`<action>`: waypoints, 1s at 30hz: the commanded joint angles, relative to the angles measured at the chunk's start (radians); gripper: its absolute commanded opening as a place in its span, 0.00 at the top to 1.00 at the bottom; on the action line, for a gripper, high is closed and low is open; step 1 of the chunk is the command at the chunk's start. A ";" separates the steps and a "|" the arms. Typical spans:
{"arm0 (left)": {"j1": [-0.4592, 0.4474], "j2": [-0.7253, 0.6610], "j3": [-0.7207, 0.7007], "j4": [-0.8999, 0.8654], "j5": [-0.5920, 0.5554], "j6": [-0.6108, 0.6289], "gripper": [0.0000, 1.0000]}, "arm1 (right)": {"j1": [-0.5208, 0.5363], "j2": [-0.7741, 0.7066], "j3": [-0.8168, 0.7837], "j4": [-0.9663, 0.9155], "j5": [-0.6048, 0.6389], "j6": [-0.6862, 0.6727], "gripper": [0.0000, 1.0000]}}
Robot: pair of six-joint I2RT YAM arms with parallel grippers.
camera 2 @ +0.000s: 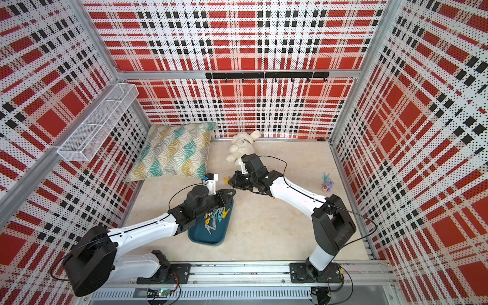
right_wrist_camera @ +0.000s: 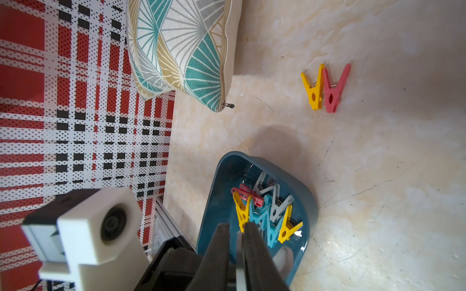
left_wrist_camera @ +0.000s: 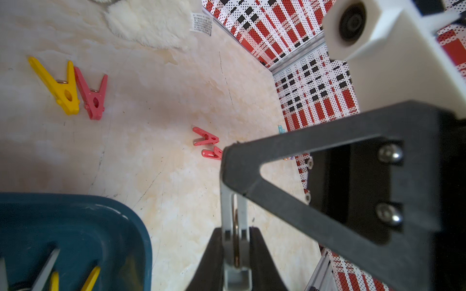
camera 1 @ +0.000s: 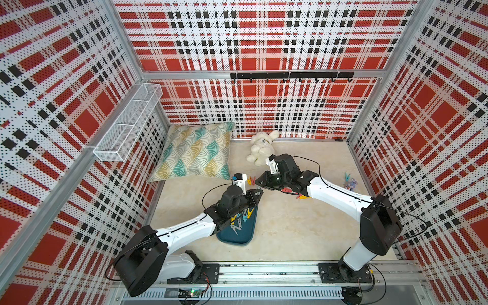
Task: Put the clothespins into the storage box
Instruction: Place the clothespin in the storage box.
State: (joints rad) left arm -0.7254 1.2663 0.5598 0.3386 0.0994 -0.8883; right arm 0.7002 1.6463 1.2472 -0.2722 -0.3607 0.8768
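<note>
My left gripper is still past the box's right side, so next it should move left, pull back a little and tip down over the clothespins in the box (left_wrist_camera: 47, 269) to release the grey one.
The teal storage box (camera 1: 237, 239) (right_wrist_camera: 310, 201) lies under my left forearm and holds several clothespins (right_wrist_camera: 264, 209). My left gripper (left_wrist_camera: 235, 233) (camera 1: 260, 190) is shut on a grey clothespin (left_wrist_camera: 230, 209) just beyond the box's far end. My right gripper (right_wrist_camera: 237, 229) (camera 1: 257, 182) meets it tip to tip. Its jaws stand slightly apart with the same pin's other end (right_wrist_camera: 239, 249) between them. A yellow and a red pin (left_wrist_camera: 60, 88) lie loose beyond the grippers. Two red pins (left_wrist_camera: 205, 137) lie under the right arm, and a light blue pin (camera 1: 347, 176) lies far right.
A patterned pillow (camera 1: 195, 150) leans in the back left corner, with a white plush rabbit (camera 1: 261, 148) beside it. A small purple toy (camera 1: 350, 183) sits near the right wall. A white wire basket (camera 1: 126, 124) hangs on the left wall.
</note>
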 commanded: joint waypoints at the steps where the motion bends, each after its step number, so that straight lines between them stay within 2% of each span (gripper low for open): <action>1: -0.002 -0.007 -0.008 0.034 0.016 0.012 0.96 | 0.009 -0.037 -0.001 -0.004 0.029 -0.025 0.70; 8: 0.004 -0.037 -0.058 0.035 0.007 -0.002 1.00 | 0.001 -0.049 0.024 -0.076 0.123 -0.078 0.52; 11: 0.011 -0.051 -0.086 0.022 0.000 -0.007 1.00 | -0.019 -0.061 0.024 -0.101 0.146 -0.097 0.47; 23: 0.023 -0.045 -0.099 -0.280 -0.174 0.084 0.99 | -0.186 -0.109 -0.055 -0.222 0.290 -0.241 0.46; 30: 0.009 -0.069 -0.121 -0.378 -0.258 0.077 0.97 | -0.277 -0.093 -0.123 -0.248 0.370 -0.315 0.46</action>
State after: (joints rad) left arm -0.7090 1.2205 0.4580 0.0330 -0.0978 -0.8253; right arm 0.4480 1.5581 1.1423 -0.4892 -0.0456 0.6163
